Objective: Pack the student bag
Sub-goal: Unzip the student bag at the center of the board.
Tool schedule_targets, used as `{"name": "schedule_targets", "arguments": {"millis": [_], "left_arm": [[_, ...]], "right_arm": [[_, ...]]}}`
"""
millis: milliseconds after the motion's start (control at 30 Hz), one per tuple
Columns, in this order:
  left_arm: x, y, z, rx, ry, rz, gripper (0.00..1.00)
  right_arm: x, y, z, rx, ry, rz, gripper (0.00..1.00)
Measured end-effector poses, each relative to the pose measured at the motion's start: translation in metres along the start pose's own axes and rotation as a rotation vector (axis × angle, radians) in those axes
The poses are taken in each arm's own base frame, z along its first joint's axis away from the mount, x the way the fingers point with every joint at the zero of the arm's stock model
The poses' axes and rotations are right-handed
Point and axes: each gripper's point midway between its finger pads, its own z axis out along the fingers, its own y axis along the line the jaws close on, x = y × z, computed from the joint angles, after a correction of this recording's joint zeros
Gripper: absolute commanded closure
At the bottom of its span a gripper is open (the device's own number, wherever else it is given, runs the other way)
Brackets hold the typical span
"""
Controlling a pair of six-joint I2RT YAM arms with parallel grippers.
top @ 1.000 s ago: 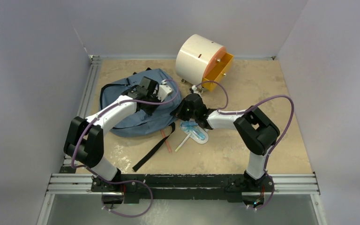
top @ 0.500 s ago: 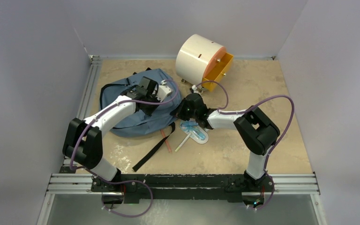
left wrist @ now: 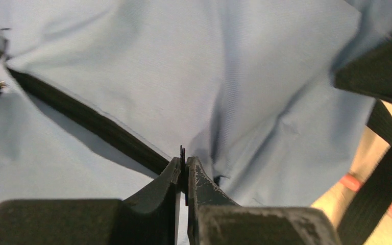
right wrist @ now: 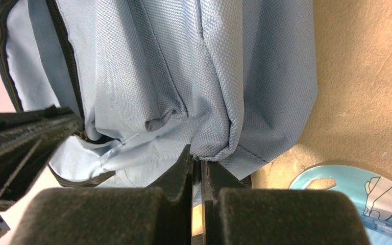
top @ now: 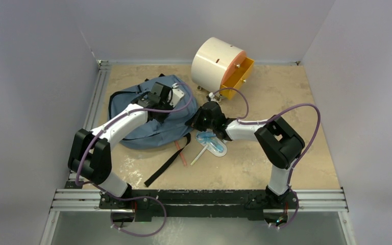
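The black zipper line (left wrist: pixel 97 125) runs on past the pull, so the robot's left gripper should move outward along that line to the zipper's far end (left wrist: pixel 10 70) and let go of the pull there.
The slate-blue student bag (top: pixel 143 125) lies flat at the left middle of the table. My left gripper (top: pixel 159 104) rests on top of it. In the left wrist view this gripper (left wrist: pixel 184 162) is shut on a thin black zipper pull at the end of the bag's black zipper line (left wrist: pixel 97 125). My right gripper (top: pixel 194 121) is at the bag's right edge. In the right wrist view it (right wrist: pixel 197 158) is shut on a folded edge of the bag's fabric (right wrist: pixel 219 138). A gap with pale lining shows along the zipper (right wrist: pixel 66 61).
A cream cylindrical cabinet (top: pixel 214 61) with an open orange drawer (top: pixel 241 74) stands at the back. A blue clear pouch (top: pixel 213 144), a white pen (top: pixel 198 155) and a red pencil (top: pixel 180 153) lie right of the bag. A black strap (top: pixel 166 162) trails toward the front.
My left gripper has shifted slightly toward the far left along the bag's top, still pinching the zipper pull. The right arm and the bag's edge have stayed put.
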Motion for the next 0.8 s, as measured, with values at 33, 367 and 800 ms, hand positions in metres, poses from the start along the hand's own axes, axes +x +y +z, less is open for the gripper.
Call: {"name": "schedule_targets", "arguments": {"millis": [33,367,800], "left_arm": [[-0.003,0.005,0.0,-0.025,-0.009,-0.004,1.0],[-0.034,0.065,0.008,-0.248,-0.11,-0.09,1.0],[-0.056,0.153,0.04,-0.417,-0.186,-0.194,1.0]], "right_arm": [[0.0,0.0,0.0,0.0,0.0,-0.001,1.0],[0.0,-0.002,0.0,-0.001,-0.001,-0.011,1.0],[0.001,-0.004,0.0,-0.001,-0.004,-0.028,1.0]]}}
